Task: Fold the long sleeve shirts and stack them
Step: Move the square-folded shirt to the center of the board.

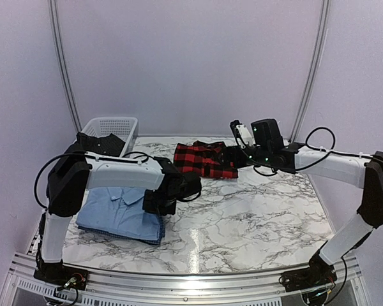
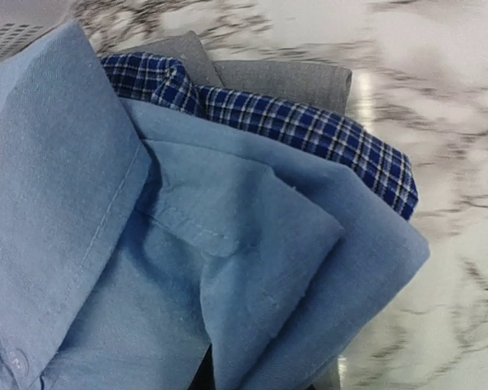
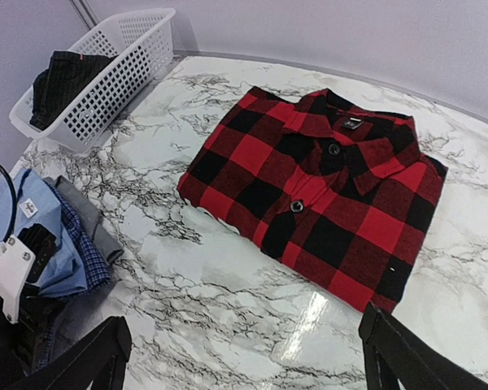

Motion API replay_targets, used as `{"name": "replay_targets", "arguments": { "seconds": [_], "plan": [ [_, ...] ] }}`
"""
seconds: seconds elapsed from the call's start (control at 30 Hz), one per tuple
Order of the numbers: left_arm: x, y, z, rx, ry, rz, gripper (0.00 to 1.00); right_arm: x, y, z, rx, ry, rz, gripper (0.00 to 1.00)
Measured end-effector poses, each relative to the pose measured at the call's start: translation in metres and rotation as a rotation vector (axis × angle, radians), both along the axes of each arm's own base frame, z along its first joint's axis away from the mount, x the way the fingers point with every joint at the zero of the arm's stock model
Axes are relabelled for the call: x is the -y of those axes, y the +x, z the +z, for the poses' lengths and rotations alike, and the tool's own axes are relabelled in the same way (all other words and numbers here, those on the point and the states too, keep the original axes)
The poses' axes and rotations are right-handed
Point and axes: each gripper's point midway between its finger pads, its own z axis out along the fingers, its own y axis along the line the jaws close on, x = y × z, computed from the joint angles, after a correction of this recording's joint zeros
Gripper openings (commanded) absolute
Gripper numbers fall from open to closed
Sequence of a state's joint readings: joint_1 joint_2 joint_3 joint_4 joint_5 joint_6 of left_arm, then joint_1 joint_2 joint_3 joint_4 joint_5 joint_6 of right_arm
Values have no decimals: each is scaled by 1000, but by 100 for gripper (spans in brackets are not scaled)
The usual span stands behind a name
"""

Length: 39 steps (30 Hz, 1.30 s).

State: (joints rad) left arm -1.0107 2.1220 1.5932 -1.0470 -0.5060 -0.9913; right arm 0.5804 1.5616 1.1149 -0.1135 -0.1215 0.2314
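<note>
My left gripper drags its pile onto the bare central marble next, which lies empty to that gripper's right in the top view, then releases the pile.
The light blue collared shirt (image 2: 187,244) lies folded on top of a pile at the table's left (image 1: 118,213). My left gripper (image 1: 154,203) sits low at the pile's right edge. A raised fold of the blue cloth covers its jaws, which look shut on it. The red-and-black check flannel shirt (image 3: 317,187) lies folded and buttoned at the back centre (image 1: 203,159). My right gripper (image 3: 244,357) hovers open over bare marble in front of the flannel, holding nothing.
Under the light blue shirt lie a blue plaid garment (image 2: 309,130) and a grey one (image 2: 285,77). A white mesh basket (image 1: 115,124) with a dark garment (image 3: 61,77) in it stands at the back left. The marble table (image 1: 255,217) ends at a metal rail in front.
</note>
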Motion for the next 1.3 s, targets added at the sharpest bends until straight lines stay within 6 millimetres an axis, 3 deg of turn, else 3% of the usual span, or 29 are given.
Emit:
{"name": "replay_targets", "arguments": {
  "seconds": [0.1, 0.33, 0.67, 0.73, 1.0, 1.17, 1.3],
  "plan": [
    [50, 2, -4, -7, -98, -30, 0, 17, -8, 1, 0, -14, -42, 94],
    [144, 3, -1, -18, -349, -49, 0, 54, -33, 7, -5, -28, -121, 95],
    [227, 10, 3, -46, -617, -64, 0, 88, -52, 20, 12, -67, -211, 95],
    [242, 11, 3, -55, -668, -77, 13, 91, -53, 20, 9, -73, -227, 95],
    [267, 10, 14, -76, -763, -166, 65, 97, -51, 4, -39, -110, -259, 95],
    [261, 10, 48, -59, -784, -251, 78, 91, -40, -11, -85, -131, -268, 95],
    [236, 21, 99, -2, -812, -299, 79, 89, -19, -22, -121, -122, -283, 95]
  ]
}}
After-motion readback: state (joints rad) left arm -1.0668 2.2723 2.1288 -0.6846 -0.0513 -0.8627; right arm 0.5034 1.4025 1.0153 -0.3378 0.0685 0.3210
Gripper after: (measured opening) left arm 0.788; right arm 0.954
